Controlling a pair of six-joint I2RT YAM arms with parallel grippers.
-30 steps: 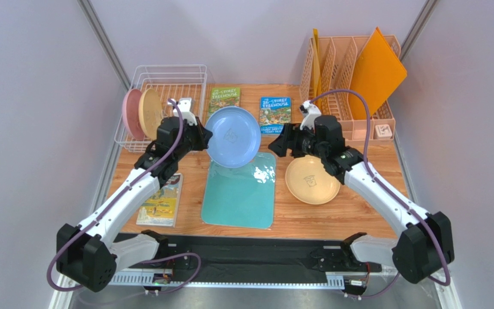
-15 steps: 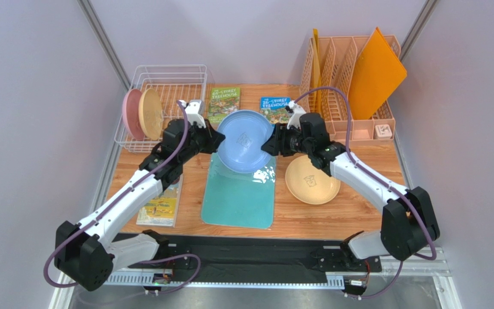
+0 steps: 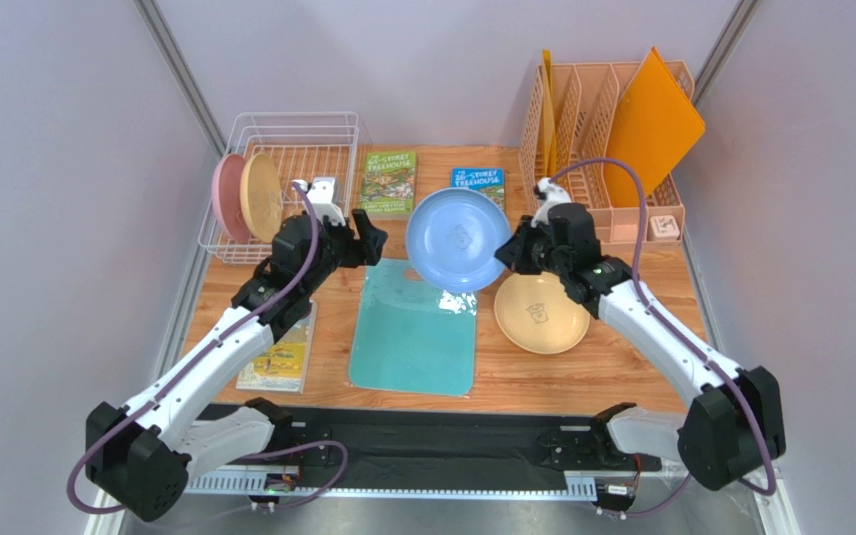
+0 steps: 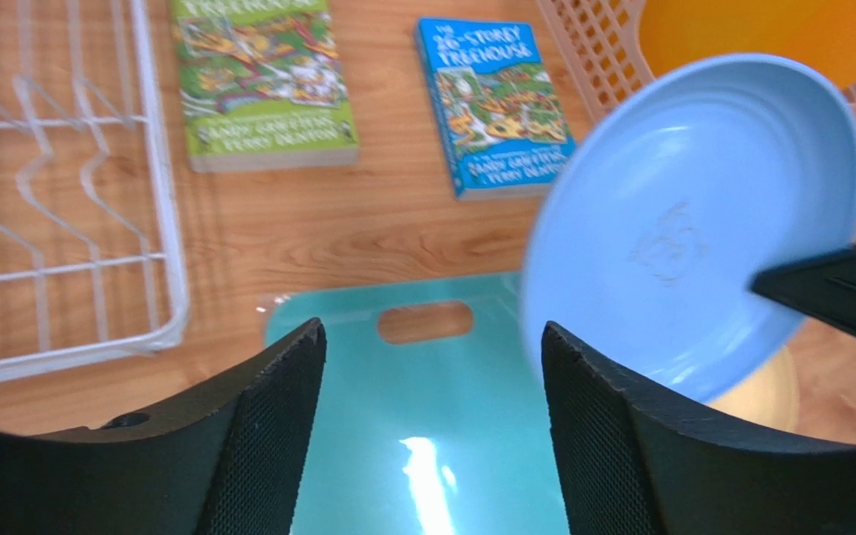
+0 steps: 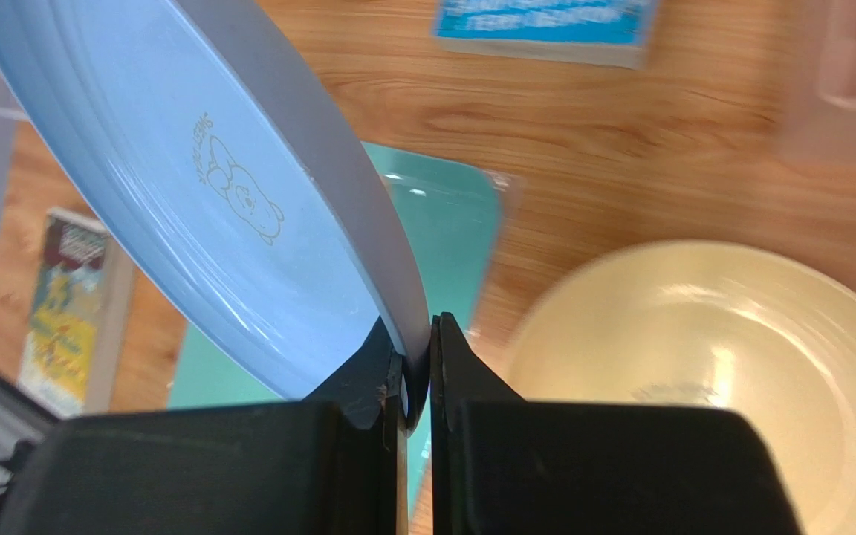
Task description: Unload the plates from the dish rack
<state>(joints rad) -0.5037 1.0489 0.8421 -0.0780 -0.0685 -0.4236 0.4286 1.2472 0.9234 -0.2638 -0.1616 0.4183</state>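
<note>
My right gripper swings back and down to the empty tan-yellow plate (image 3: 542, 313) next, lays the blue plate (image 3: 457, 237) there and releases.
My right gripper (image 3: 507, 254) (image 5: 418, 359) is shut on the rim of the blue plate (image 3: 457, 237) (image 5: 193, 190) (image 4: 689, 223), which hangs tilted above the table's middle. My left gripper (image 3: 373, 237) (image 4: 433, 429) stands open and empty just left of that plate, over the teal mat (image 3: 416, 329) (image 4: 421, 435). A tan-yellow plate (image 3: 541, 313) (image 5: 712, 368) lies flat on the wood at the right. A pink plate (image 3: 224, 198) and another tan-yellow plate (image 3: 259, 195) stand on edge at the left side of the white wire dish rack (image 3: 310, 139) (image 4: 64, 201).
Two books (image 3: 388, 182) (image 3: 476, 186) lie at the back, another book (image 3: 276, 351) at the front left. A peach slatted organizer (image 3: 589, 134) with orange boards (image 3: 650, 123) stands at the back right, with a small block (image 3: 664, 227) in its front pocket.
The blue plate has passed from my left gripper to my right one. The left jaws opened and drew back left; the right jaws closed on the rim and carried it right.
</note>
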